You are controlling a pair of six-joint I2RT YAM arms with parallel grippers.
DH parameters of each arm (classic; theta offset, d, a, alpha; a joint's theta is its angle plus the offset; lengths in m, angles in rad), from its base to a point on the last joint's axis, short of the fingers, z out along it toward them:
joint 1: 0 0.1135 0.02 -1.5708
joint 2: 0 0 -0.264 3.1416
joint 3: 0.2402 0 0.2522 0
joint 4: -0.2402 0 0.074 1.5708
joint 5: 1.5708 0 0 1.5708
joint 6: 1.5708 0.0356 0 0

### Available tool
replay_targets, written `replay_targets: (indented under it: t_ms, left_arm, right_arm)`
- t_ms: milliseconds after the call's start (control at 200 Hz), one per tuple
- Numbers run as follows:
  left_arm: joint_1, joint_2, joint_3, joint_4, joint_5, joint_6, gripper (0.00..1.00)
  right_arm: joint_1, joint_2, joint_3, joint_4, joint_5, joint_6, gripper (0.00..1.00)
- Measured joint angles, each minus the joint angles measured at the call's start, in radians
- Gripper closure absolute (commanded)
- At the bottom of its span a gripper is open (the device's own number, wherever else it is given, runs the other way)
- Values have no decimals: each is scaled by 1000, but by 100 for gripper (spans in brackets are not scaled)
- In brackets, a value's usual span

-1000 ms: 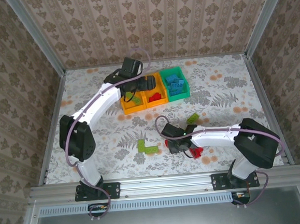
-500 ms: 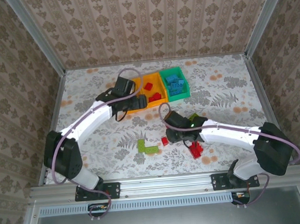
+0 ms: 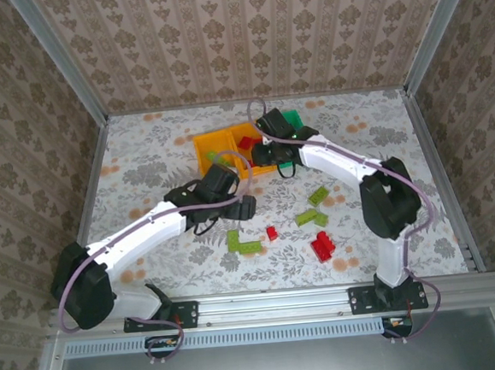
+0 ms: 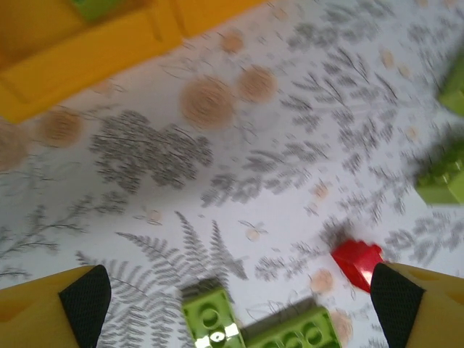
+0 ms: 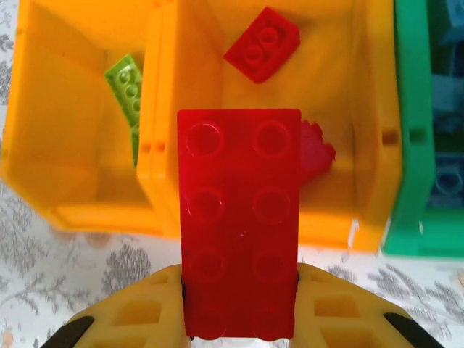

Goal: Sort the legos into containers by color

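Note:
Red legos already lie in the middle orange-yellow container, so my right gripper should move outward past the container's near side and release the red lego inside.
My right gripper (image 5: 239,322) is shut on a red two-by-four lego (image 5: 239,217), held over the near wall of the middle orange-yellow container (image 5: 373,109), which holds red legos (image 5: 262,45). The left orange-yellow container (image 5: 43,145) holds a lime green lego (image 5: 127,90). The green container (image 5: 409,145) holds blue legos (image 5: 446,94). My left gripper (image 4: 241,301) is open above the table, over two lime green legos (image 4: 210,322) lying in an L, with a small red lego (image 4: 357,262) by its right finger. From above, the left gripper (image 3: 243,209) is mid-table and the right gripper (image 3: 264,155) is at the containers (image 3: 215,149).
Loose on the patterned table (image 3: 143,167) are more lime green legos (image 3: 317,195) and a red cluster (image 3: 323,246) to the right of centre. Metal rails and wallpapered walls close in the table on all sides.
The right arm closed on the red lego at the front of the table and carried it to the containers. The left arm swung from the containers to the green legos, opening wider.

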Motion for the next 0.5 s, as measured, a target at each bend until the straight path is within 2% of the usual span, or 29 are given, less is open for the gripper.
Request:
replay_targets:
  t_ms: [110, 235, 345, 395, 475, 500]
  left_arm:
    - [-75, 34, 0, 6, 6, 10, 3]
    - [-138, 80, 0, 9, 8, 7, 3]
    - [-176, 111, 0, 11, 11, -6, 2]
    - [-190, 126, 0, 15, 12, -11, 2]
    - [-215, 152, 5, 18, 15, -13, 1]
    - [-223, 161, 8, 21, 17, -13, 1]
  right_arm:
    - [-31, 85, 87, -15, -27, 4, 78]
    - [-52, 159, 180, -27, -49, 11, 70]
    - [-53, 207, 257, -41, -58, 23, 56]
    - [-53, 221, 279, -45, -61, 39, 47]
    - [-53, 227, 287, -48, -75, 52, 39]
    - [-53, 227, 288, -53, -78, 61, 33]
